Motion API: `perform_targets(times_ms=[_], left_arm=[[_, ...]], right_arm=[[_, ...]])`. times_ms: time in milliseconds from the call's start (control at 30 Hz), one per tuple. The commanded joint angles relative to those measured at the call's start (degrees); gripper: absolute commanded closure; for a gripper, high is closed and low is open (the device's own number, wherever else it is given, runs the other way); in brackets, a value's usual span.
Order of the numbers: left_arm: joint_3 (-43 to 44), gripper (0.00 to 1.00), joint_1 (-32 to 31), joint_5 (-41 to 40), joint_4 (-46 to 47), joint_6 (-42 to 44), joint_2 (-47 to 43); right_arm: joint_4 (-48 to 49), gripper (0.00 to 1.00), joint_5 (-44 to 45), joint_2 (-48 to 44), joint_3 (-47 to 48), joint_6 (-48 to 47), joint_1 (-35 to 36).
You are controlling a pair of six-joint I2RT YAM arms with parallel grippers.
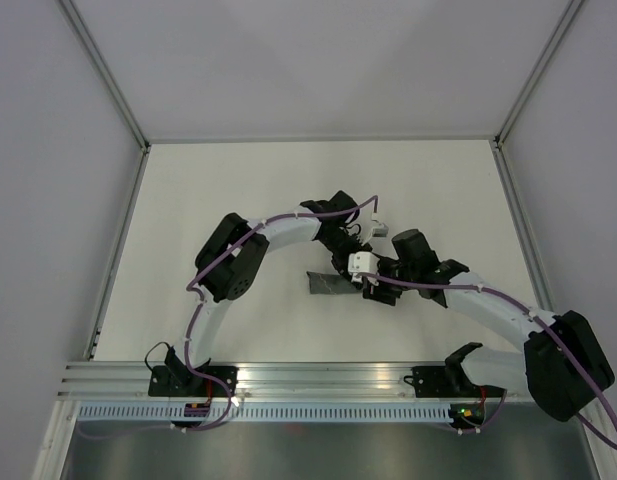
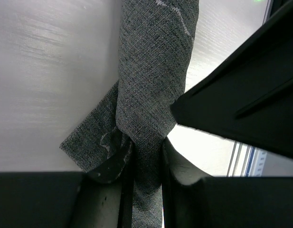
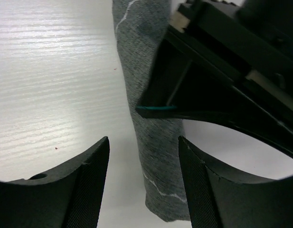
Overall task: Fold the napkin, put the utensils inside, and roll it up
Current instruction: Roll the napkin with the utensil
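Note:
The napkin roll just in from the roll's end [image 3: 159, 148] is below my right gripper, between its open fingers, so my right gripper will next lower its fingers toward the left gripper and close.
The napkin [image 1: 328, 284] is rolled into a dark grey tube on the white table, mid-table. In the left wrist view the napkin roll [image 2: 153, 80] runs up from my left gripper [image 2: 145, 178], whose jaws are shut on its near end. In the right wrist view the napkin roll [image 3: 158, 142] lies between the open fingers of my right gripper [image 3: 144, 190], with its end just below; the left gripper's body crosses above it. The right gripper [image 1: 380, 290] sits at the roll's right end in the top view. The utensils are hidden.
The white table [image 1: 238, 190] is walled at the back and sides by grey panels. An aluminium rail [image 1: 318, 385] with both arm bases runs along the near edge. The two arms cross closely above the roll.

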Motion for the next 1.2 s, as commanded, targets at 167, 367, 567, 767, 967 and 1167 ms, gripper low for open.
perform_targets(times_ms=[167,367,567,767,967,1167], left_arm=[[-0.29,0.92,0.33,-3.48,-6.24,-1.10,4.82],[-0.20,0.90,0.68,-3.13,-6.33,-1.02,5.17],[-0.02,0.88,0.85,-2.43,-6.59,-0.93,5.61],[0.33,0.84,1.20,-2.08,-7.21,-0.66,5.52],[0.77,0.63,1.38,-3.21,-6.95,-1.10,4.56],[1.39,0.54,3.05,-5.85,-4.40,-6.10,1.49]], right_arm=[[6.94,0.34,9.38,5.02,-2.18,-0.04,5.99],[11.16,0.33,12.99,6.70,-3.23,-0.13,6.34],[11.69,0.33,13.69,7.22,-2.79,-0.22,6.60],[10.73,0.35,12.47,9.60,-2.36,-0.66,6.95],[10.20,0.70,12.46,12.59,-0.77,0.30,7.04],[7.57,0.87,12.64,14.08,0.63,1.36,7.04]])
